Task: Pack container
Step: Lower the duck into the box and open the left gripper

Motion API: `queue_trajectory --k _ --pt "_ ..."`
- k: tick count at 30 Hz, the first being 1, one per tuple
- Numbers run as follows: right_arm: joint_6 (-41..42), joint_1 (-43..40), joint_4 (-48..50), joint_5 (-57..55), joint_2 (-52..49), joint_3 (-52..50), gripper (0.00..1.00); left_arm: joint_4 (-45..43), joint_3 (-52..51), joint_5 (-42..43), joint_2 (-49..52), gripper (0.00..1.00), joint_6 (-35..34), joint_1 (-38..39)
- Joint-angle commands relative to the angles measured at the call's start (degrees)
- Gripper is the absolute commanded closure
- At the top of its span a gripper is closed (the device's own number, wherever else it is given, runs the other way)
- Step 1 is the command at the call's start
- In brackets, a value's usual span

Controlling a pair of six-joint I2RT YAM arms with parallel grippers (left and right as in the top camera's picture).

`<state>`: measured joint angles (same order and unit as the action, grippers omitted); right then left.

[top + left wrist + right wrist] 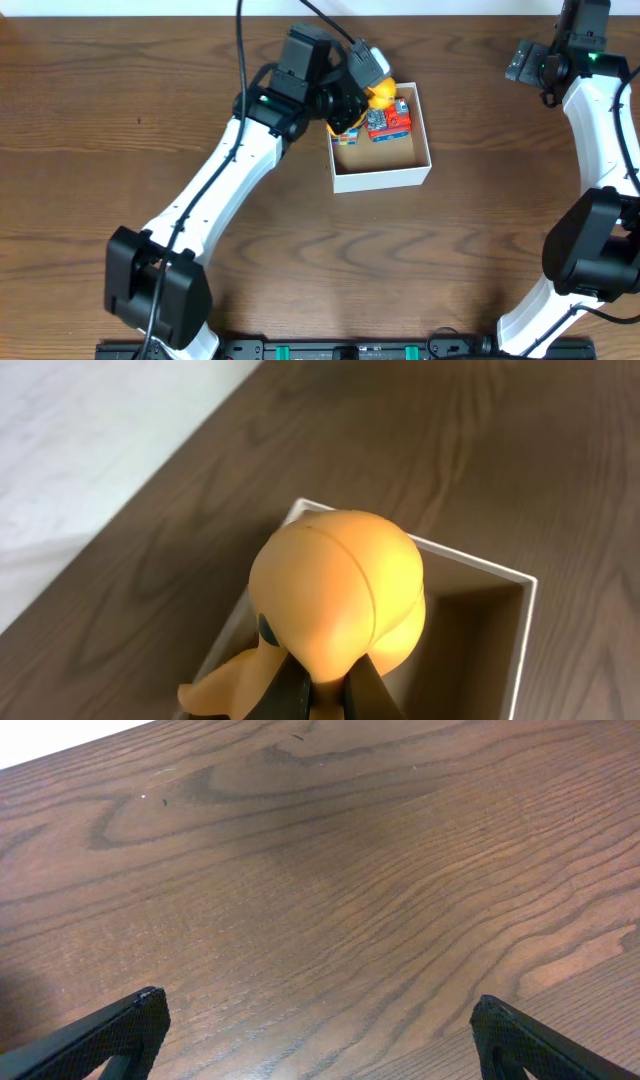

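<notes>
Next, the left gripper draws back and down over the bare near part of the box's bottom to release the yellow toy [384, 98], as other toys take the far part.
The container [385, 178] is a small white-walled box with a brown inside, standing at the table's back middle. My left gripper [368, 90] is shut on a rounded yellow toy [384, 98] at the box's back left corner. The left wrist view shows that toy [335, 595] filling the middle, pinched low down between the dark fingers [290, 698], with the box rim [525, 620] beneath. A red toy [390, 121] and a multicoloured cube [348, 137] lie inside the box. My right gripper [522, 66] hangs open over bare wood at the back right, fingers [120, 1030] wide apart.
The dark wooden table's back edge [170, 460] runs just behind the box, with a white surface beyond it. The left arm [225, 170] stretches diagonally from the front left toward the box. The right arm [600, 130] stands along the right side.
</notes>
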<state>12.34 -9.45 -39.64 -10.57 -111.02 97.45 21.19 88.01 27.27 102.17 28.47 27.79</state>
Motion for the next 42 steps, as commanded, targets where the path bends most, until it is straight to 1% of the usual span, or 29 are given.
queue_trajectory --k 1,9,14,19,28,29,30,33,36,40,42 --pt "-0.63 -0.24 -0.02 -0.81 0.85 0.46 0.01 -0.04 1.11 2.12 2.03 0.94 1.31 1.05" --pt "-0.63 -0.24 -0.02 -0.81 0.85 0.46 0.01 0.26 1.11 2.14 3.45 0.94 1.29 2.12" --pt "-0.63 -0.24 -0.02 -0.81 0.85 0.46 0.01 2.64 1.11 2.14 5.77 0.94 1.31 2.95" --pt "-0.63 -0.24 -0.02 -0.81 0.85 0.46 0.01 2.91 1.11 2.14 8.13 0.94 1.29 3.69" --pt "-0.63 -0.24 -0.02 -0.81 0.85 0.46 0.01 6.91 1.09 1.66 10.16 0.93 1.29 3.52" --pt "-0.63 -0.24 -0.02 -0.81 0.85 0.46 0.01 7.04 1.09 1.66 10.27 0.9 1.29 3.52" --pt "-0.63 -0.24 -0.02 -0.81 0.85 0.46 0.01 7.15 1.09 1.66 10.43 0.83 1.29 3.52" --pt "-0.63 -0.24 -0.02 -0.81 0.85 0.46 0.01 7.45 1.09 1.66 10.73 0.71 1.29 3.52" --pt "-0.63 -0.24 -0.02 -0.81 0.85 0.46 0.01 8.2 1.09 1.64 10.93 0.5 1.29 3.52" --pt "-0.63 -0.24 -0.02 -0.81 0.85 0.46 0.01 8.55 1.09 1.64 10.95 0.47 1.29 3.52" --pt "-0.63 -0.24 -0.02 -0.81 0.85 0.46 0.01 8.52 1.09 1.53 10.95 0.47 1.29 3.45"
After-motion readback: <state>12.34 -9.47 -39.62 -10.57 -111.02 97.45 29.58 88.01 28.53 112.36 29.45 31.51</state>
